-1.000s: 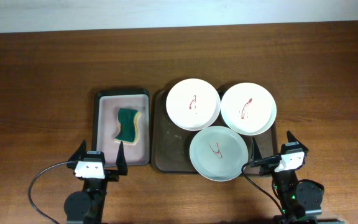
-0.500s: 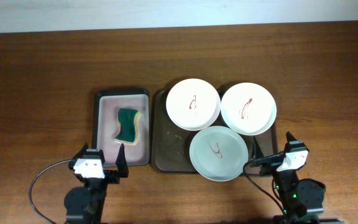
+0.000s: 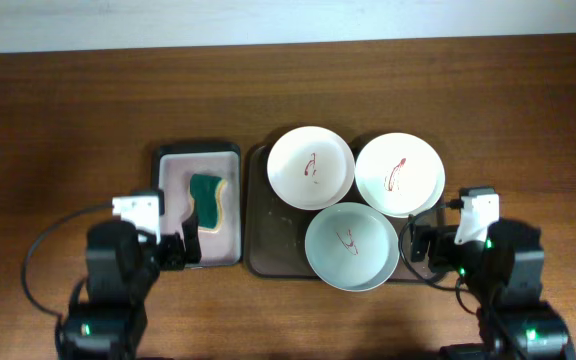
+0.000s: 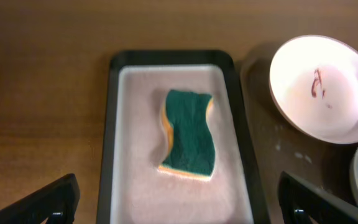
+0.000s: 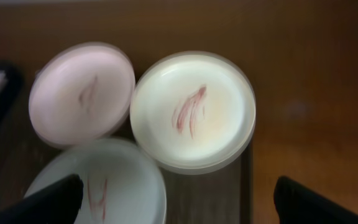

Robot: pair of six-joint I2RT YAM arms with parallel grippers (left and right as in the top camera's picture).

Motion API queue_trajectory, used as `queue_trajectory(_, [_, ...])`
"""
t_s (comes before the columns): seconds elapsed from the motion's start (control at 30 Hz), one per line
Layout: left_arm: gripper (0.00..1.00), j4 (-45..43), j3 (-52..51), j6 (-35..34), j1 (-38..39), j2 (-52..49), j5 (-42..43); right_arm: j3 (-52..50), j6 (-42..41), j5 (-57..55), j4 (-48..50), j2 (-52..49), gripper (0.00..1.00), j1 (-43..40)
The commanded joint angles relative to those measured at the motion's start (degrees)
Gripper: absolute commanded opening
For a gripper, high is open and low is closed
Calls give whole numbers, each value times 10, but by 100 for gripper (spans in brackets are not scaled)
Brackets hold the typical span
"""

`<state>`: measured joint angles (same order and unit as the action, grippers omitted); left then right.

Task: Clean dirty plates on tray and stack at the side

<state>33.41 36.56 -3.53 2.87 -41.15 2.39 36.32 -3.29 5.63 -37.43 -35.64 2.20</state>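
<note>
The green sponge is outward of my left gripper and below it, so I will reach outward and lower the gripper's open fingers to either side of the sponge's middle (image 3: 207,202) (image 4: 189,134).
Three white plates with red smears lie on the dark brown tray (image 3: 271,232): one back left (image 3: 311,167), one back right (image 3: 400,175), one in front (image 3: 352,246). My left gripper (image 3: 182,250) is open and empty at the front of the small tray, left of the plates. My right gripper (image 3: 421,244) is open and empty at the brown tray's right front corner. The right wrist view shows the three plates (image 5: 82,93) (image 5: 192,111) (image 5: 98,186) beyond my open right fingers (image 5: 179,200). The left wrist view shows my open left fingers (image 4: 179,198) and one plate (image 4: 323,87) and the edge of another.
A green and yellow sponge (image 3: 208,200) lies in a small black-rimmed tray with a pale pink inside (image 3: 196,148), left of the brown tray. It also shows in the left wrist view (image 4: 188,140), just ahead of my left fingers. The wooden table (image 3: 68,120) surrounds both trays.
Both arms have lifted and swung forward. The left gripper now hangs over the small tray's front edge, and the right gripper is at the brown tray's right corner. The plates have not moved.
</note>
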Motion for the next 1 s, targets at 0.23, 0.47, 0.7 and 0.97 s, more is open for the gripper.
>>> queue_trajectory(0.23, [99,179,214,-5,1,-231,26,180,-6,19,-137,-200,99,4])
queue_trajectory(0.47, [99,108,214,-12,1,-292,35,180,-6,54,-136,-225,99,4])
queue_trajectory(0.7, [88,28,214,-12,28,-432,37,180,-6,53,-136,-227,99,4])
queue_trajectory(0.97, [74,-9,214,-14,57,-557,23,180,-6,53,-136,-227,99,4])
